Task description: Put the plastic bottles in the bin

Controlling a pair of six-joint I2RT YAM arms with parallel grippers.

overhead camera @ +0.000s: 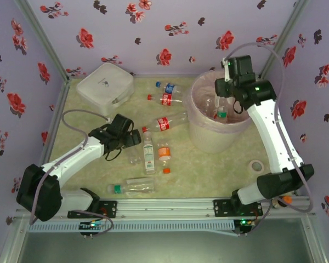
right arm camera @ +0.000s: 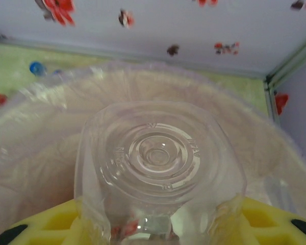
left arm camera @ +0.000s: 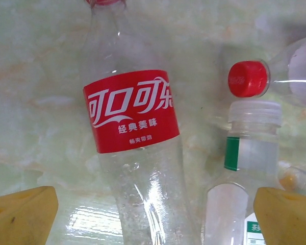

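My right gripper brings the bottle down into the bin's bag-lined opening [right arm camera: 46,173] next and then releases it, since the clear plastic bottle [right arm camera: 160,158] hangs inside the bag's rim.
My right gripper [overhead camera: 226,99] hangs over the bin [overhead camera: 204,137], a pale bucket lined with a pinkish bag. It is shut on a clear plastic bottle [right arm camera: 160,158], whose ringed base fills the space between the yellow fingers [right arm camera: 46,224]. The bin's bag rim [right arm camera: 35,102] curves behind that bottle. My left gripper [overhead camera: 129,137] is open and low over the table. A red-labelled cola bottle [left arm camera: 132,112] lies between its yellow fingertips [left arm camera: 20,217], untouched. Beside it lie a white-capped bottle with a green label [left arm camera: 252,153] and a red-capped one [left arm camera: 248,79].
Several more bottles lie on the table: a blue-capped one [overhead camera: 170,87], a red-labelled one [overhead camera: 165,99], an orange-labelled one [overhead camera: 163,152] and a green-capped one [overhead camera: 132,187]. A white rounded case [overhead camera: 105,83] sits at the back left. A tape roll [overhead camera: 256,166] lies right of the bin.
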